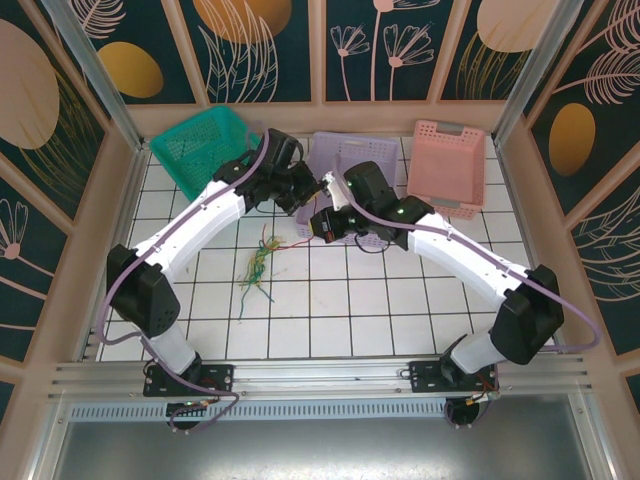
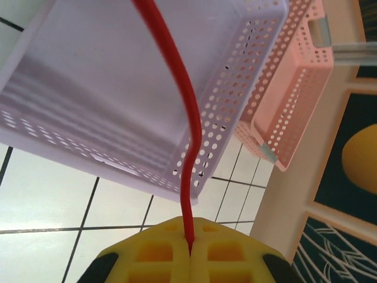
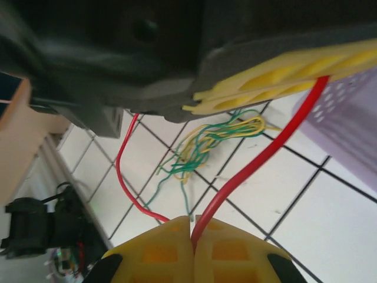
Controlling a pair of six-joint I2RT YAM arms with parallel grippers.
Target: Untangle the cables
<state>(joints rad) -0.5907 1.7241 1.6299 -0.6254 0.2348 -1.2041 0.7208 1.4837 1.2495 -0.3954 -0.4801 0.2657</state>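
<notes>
I will next swing my left gripper away from the purple basket and over the open green basket [image 1: 200,148] to let the red cable go inside, because that basket is where another red cable already lies.
A thick red cable [image 3: 266,152] curves between my two grippers, high above the tiled table. The left gripper [image 2: 189,252] is shut on one end of it, and the red cable [image 2: 187,94] rises from its yellow jaws in front of the purple basket. My right gripper [image 3: 192,231] is shut on the same cable further along. That cable climbs to the left gripper's yellow fingers [image 3: 277,79] overhead. Both grippers meet near the purple basket, left [image 1: 310,190] and right [image 1: 324,220]. A tangle of green and yellow cables [image 1: 258,266] [image 3: 215,140] lies on the tiles below. A thinner red strand [image 3: 122,171] loops down beside the right jaws.
A purple basket [image 2: 88,135] stands upright just behind the grippers, with a pink basket [image 1: 447,165] to its right and a green basket [image 1: 200,145] at the back left. Wooden frame posts and patterned panels wall the table [image 1: 400,320].
</notes>
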